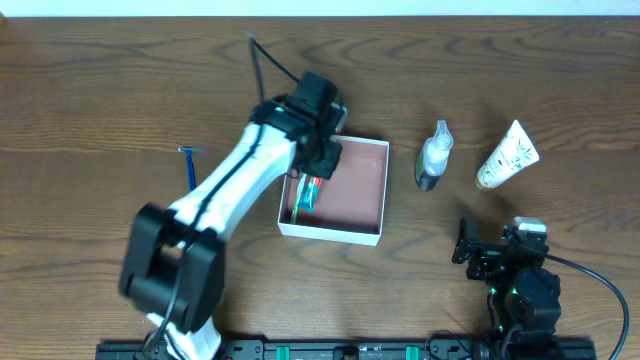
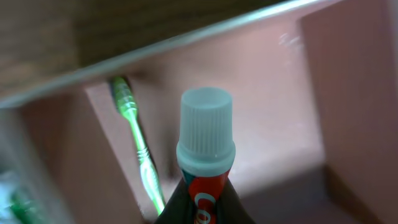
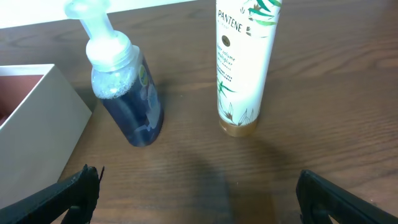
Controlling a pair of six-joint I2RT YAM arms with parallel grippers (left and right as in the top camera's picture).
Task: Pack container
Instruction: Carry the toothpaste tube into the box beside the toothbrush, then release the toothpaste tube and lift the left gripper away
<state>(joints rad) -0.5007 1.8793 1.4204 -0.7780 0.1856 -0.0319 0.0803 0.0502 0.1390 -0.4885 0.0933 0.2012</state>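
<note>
Next, my left gripper moves down toward the container's bare pink-brown bottom beside the green toothbrush and releases the red toothpaste tube alongside the toothbrush.
The container is a shallow square box with white walls and a pink-brown inside, at the table's middle; its inside fills the left wrist view. My left gripper reaches into its left part and is shut on a red toothpaste tube with a pale cap, also seen from overhead. A green toothbrush lies in the box beside the tube. My right gripper is open and empty near the front right, short of a blue foam bottle and a white Pantene tube.
The foam bottle and Pantene tube lie right of the box. A blue razor lies on the wood left of my left arm. The box corner shows at the left of the right wrist view.
</note>
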